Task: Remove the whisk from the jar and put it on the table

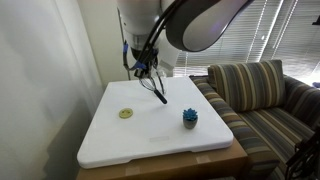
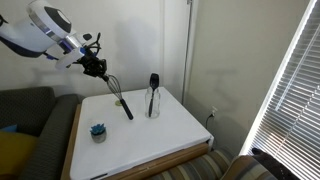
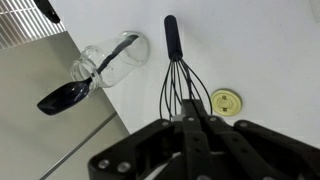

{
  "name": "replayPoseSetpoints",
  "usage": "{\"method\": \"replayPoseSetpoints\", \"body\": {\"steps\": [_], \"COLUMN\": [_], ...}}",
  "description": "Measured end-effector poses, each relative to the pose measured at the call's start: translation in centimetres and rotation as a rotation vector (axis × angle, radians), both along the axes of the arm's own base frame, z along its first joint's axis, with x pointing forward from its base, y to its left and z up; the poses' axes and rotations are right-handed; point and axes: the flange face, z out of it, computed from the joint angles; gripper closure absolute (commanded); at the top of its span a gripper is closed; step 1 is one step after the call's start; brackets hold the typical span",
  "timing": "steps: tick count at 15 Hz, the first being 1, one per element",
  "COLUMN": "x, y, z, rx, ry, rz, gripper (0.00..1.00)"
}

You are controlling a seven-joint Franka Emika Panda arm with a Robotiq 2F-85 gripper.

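I should next move away from the jar and down to the tabletop beside the blue spiky object to release the wire head, as that spot is bare.
My gripper is shut on the wire head of the dark whisk. The whisk is outside the jar and hangs tilted, its black handle pointing down at the white table. The handle's tip is at or just above the tabletop; I cannot tell which. In both exterior views the gripper holds the whisk over the table's back part. The clear glass jar stands next to the whisk with a black spoon in it.
A flat yellow-green disc lies on the table near the whisk. A small blue spiky object stands near the table's sofa-side edge. A striped sofa is beside the table. A wall runs along the far side.
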Motion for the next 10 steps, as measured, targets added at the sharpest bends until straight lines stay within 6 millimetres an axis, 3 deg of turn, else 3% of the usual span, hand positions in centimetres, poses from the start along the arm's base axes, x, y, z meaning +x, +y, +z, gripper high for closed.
{"method": "replayPoseSetpoints", "body": {"steps": [10], "x": [-2.7], "y": [1.0], "z": [-3.8], "rx": [0.068], "ry": [0.143], "rz": [-0.033], "gripper": [0.99]}}
